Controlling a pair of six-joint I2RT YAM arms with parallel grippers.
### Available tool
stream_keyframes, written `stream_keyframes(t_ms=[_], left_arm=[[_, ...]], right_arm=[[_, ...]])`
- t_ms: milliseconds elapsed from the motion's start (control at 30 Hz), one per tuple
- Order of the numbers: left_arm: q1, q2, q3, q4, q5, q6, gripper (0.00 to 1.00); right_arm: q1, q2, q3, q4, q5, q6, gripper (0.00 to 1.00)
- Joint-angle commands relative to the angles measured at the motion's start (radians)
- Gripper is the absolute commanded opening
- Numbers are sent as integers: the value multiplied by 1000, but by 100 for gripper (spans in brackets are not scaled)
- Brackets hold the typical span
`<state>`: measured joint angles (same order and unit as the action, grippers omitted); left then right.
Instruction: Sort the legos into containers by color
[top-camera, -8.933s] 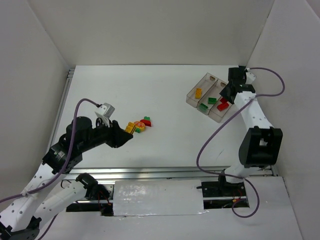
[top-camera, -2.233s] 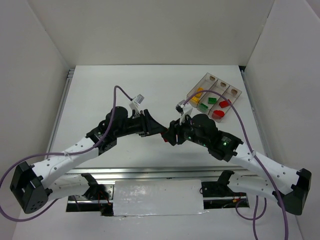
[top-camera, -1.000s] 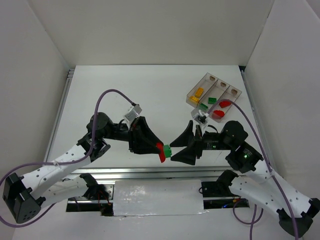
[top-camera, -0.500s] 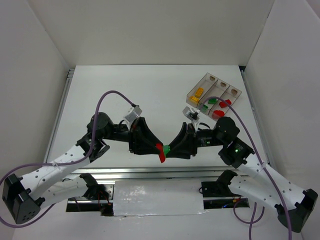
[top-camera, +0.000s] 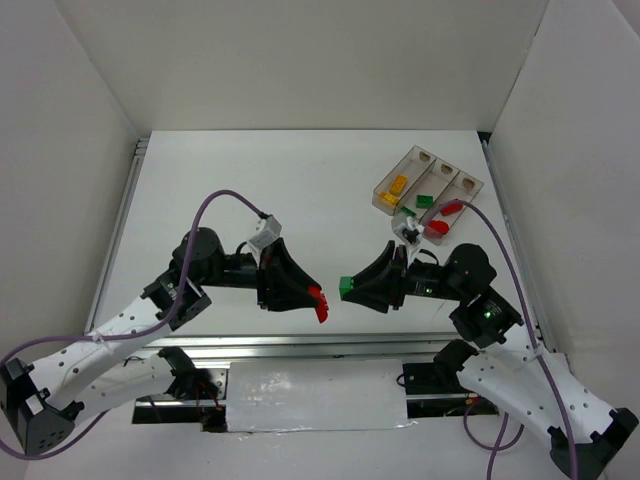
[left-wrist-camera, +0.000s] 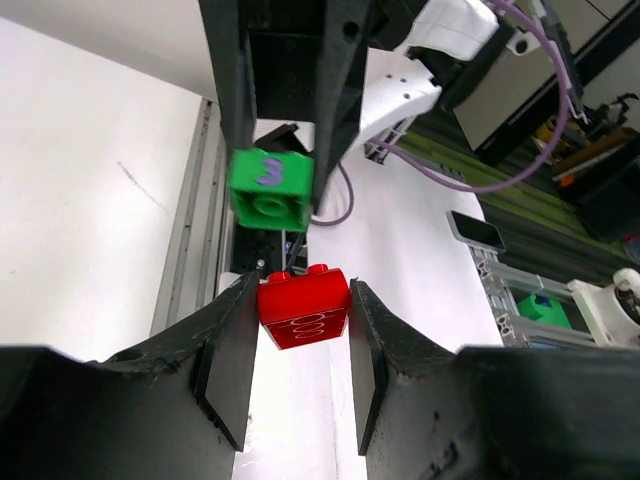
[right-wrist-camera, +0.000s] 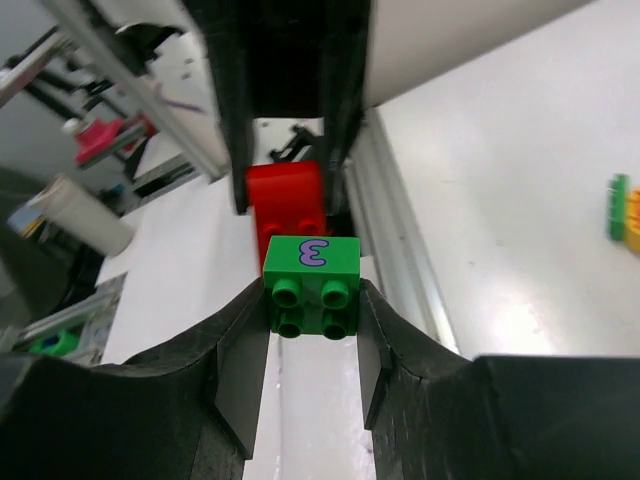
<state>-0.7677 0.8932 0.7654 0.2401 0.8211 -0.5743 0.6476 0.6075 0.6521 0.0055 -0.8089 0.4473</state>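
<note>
The right gripper swings outward next, turns downward and releases over the green legos' container (top-camera: 423, 198), which lies outward, to its right in the top view.
My left gripper (top-camera: 312, 298) is shut on a red lego (top-camera: 319, 302), held above the table's near edge. In the left wrist view that red lego (left-wrist-camera: 303, 305) sits clamped between both pads at the fingertips. Facing it, my right gripper (top-camera: 354, 288) is shut on a green lego (top-camera: 346, 288) printed with a purple 3 (right-wrist-camera: 312, 285). A small gap separates the two legos. The containers (top-camera: 384, 190) stand at the back right, holding two yellow legos (top-camera: 397, 185), green legos (top-camera: 424, 200) and red legos (top-camera: 437, 227).
A green and yellow lego stack (right-wrist-camera: 622, 208) lies on the table at the right wrist view's edge. An aluminium rail (top-camera: 300, 345) runs along the near table edge. White walls close three sides. The right arm's purple cable (top-camera: 478, 222) loops beside the containers.
A second ago the red and green legos were joined at my left gripper's tips with the right jaws wide. The right gripper shut on the green one and pulled it away rightward.
</note>
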Motion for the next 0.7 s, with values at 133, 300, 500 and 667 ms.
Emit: stream_keyframes(t_ms=[133, 300, 500, 667], left_arm=[[4, -37, 100, -263, -284, 89, 0], [7, -36, 179, -580, -591, 111, 0], [7, -155, 184, -706, -663, 123, 0], [10, -218, 173, -774, -695, 134, 0]], right_arm=[[-130, 194, 133, -347, 645, -9, 0], [-328, 576, 349, -513, 1018, 74, 0], [-430, 905, 602, -559, 1195, 128, 0], [-491, 1118, 806, -613, 1225, 113, 0]])
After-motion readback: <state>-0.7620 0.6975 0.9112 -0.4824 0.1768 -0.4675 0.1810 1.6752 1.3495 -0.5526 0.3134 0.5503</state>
